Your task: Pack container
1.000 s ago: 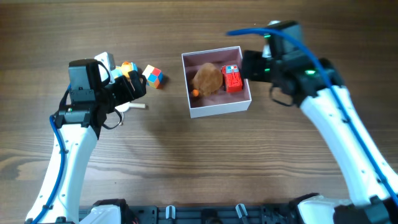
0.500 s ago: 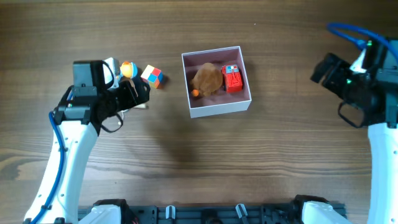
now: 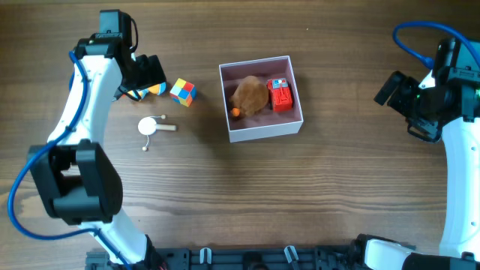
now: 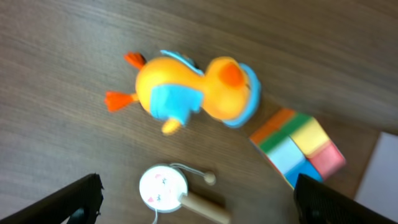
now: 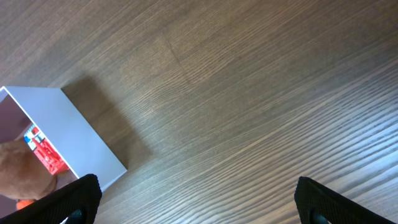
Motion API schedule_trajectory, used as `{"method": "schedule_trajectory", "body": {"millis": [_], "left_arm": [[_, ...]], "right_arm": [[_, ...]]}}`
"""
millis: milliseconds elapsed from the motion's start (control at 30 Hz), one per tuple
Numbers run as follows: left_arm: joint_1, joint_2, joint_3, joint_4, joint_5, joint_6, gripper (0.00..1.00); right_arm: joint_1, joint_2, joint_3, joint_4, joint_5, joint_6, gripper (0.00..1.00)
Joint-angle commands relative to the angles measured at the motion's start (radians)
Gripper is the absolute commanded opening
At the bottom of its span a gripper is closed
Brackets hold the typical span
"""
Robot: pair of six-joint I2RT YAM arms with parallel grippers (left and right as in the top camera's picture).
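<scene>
My left gripper is to lower next with open fingers around the yellow duck's body and close, as it still lies on the table outside the white container.
The container (image 3: 266, 130), a square white box with a pink inside, sits at table centre. It holds a brown plush toy (image 3: 250, 95) and a red toy (image 3: 281, 94). My left gripper (image 3: 146, 73) is open and empty, hovering over a yellow duck toy (image 4: 193, 93) that is mostly hidden beneath it in the overhead view. In the left wrist view the open fingers (image 4: 199, 205) frame the duck. My right gripper (image 3: 391, 88) is open and empty, far to the right of the container. The right wrist view (image 5: 196, 202) shows the container's white wall (image 5: 68, 134) at the left edge.
A multicoloured cube (image 3: 183, 91) lies just right of the duck and also shows in the left wrist view (image 4: 298, 146). A small white drum rattle with a wooden handle (image 3: 148, 126) lies in front of them, also in the left wrist view (image 4: 163, 188). The table is wood-grain.
My left arm has swung toward the table's far edge, so its gripper now hangs over the duck. My right arm drew back from the container to the far right.
</scene>
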Motion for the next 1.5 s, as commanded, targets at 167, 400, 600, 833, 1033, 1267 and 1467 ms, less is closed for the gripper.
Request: {"method": "schedule_trajectory", "body": {"millis": [167,400,600,833,1033,1267,1467], "left_arm": [[0.064,0.109,0.024,0.138,-0.017,-0.016,1.00],[0.167,0.190,0.024,0.158,0.148,0.032,1.00],[0.151,0.257,0.024,0.180,0.154,0.071,0.93],[0.143,0.265,0.024,0.201,0.160,0.146,0.51],[0.107,0.265,0.024,0.203,0.221,0.319,0.11],[0.101,0.146,0.024,0.130,0.217,0.325,0.04],[0.055,-0.121,0.025,0.039,0.217,0.306,0.04]], "right_arm": [[-0.002,0.006,0.010,-0.023,-0.008,0.006,0.99],[-0.002,0.006,0.010,-0.024,0.003,-0.020,1.00],[-0.002,0.006,0.010,-0.035,0.003,-0.020,1.00],[-0.002,0.006,0.010,-0.052,0.002,-0.019,1.00],[-0.002,0.006,0.010,-0.067,0.003,-0.020,1.00],[-0.002,0.006,0.010,-0.072,0.003,-0.027,1.00],[-0.002,0.006,0.010,-0.075,0.003,-0.045,1.00]]}}
